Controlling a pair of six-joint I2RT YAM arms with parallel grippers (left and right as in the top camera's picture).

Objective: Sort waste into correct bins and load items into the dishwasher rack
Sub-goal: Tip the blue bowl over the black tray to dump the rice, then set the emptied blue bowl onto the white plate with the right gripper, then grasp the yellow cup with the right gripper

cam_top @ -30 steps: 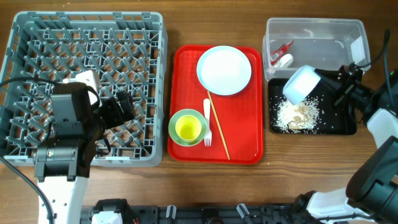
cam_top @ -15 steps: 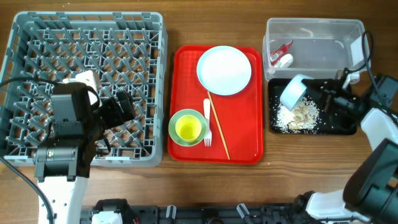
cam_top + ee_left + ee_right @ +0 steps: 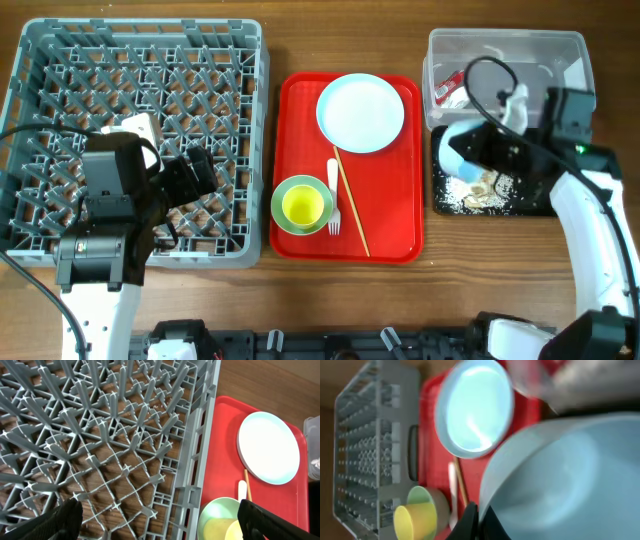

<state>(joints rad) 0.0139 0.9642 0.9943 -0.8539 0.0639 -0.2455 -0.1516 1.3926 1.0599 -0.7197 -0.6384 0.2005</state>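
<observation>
My right gripper is holding the empty pale blue bowl and needs to lower it onto the white plate [image 3: 360, 113] [image 3: 474, 408] on the red tray next.
My right gripper [image 3: 482, 150] is shut on the rim of the pale blue bowl [image 3: 455, 150], holding it tilted over the left end of the black tray [image 3: 545, 206]; the bowl fills the lower right of the right wrist view [image 3: 560, 475]. Rice-like crumbs [image 3: 478, 192] lie in the black tray. The red wrapper [image 3: 450, 85] lies in the clear tub [image 3: 520, 42]. My left gripper [image 3: 200, 172] is open and empty over the grey rack [image 3: 60, 60]. The white plate [image 3: 360, 112], the green bowl [image 3: 285, 190] holding the yellow cup [image 3: 305, 207], the fork [image 3: 333, 200] and the stick [image 3: 350, 200] lie on the red tray [image 3: 400, 220].
The red tray lies between the rack and the two bins. My right arm and its cable cross over the tub and the black tray. Bare wooden table [image 3: 480, 270] shows along the front.
My right arm has swung round over the bins, carrying the blue bowl left and lower to the black tray's left end. The left arm has not moved.
</observation>
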